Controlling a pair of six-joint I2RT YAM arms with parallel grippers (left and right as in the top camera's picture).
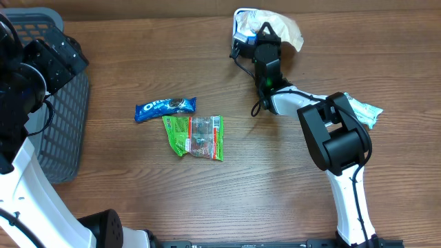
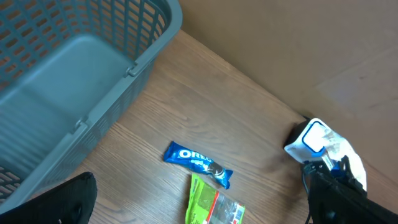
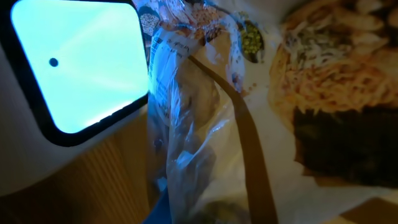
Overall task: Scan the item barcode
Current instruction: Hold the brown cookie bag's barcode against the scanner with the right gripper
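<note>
The robot will move its right gripper back and to the right in the overhead view and let go of the white packet there, because bare tabletop shows past the pale packet.
The item, a white and beige food packet (image 1: pixel 284 27) printed with noodles (image 3: pixel 323 87), hangs at the table's far edge with my right gripper (image 1: pixel 260 40) shut on its crumpled clear end (image 3: pixel 186 124). It is held right beside the barcode scanner (image 1: pixel 241 24), whose window (image 3: pixel 74 62) glows cyan close to the packet. The right fingers themselves do not show clearly in the right wrist view. My left gripper (image 1: pixel 63 54) hovers open and empty above the basket, its dark fingers (image 2: pixel 62 199) wide apart. From there the scanner (image 2: pixel 314 137) and packet (image 2: pixel 348 158) appear at the right.
A grey plastic basket (image 1: pixel 65 117) (image 2: pixel 68 68) stands at the left edge. A blue Oreo pack (image 1: pixel 165 107) (image 2: pixel 198 163) and a green packet (image 1: pixel 195 136) (image 2: pixel 214 208) lie mid-table. Another pale packet (image 1: pixel 364 110) lies by the right arm.
</note>
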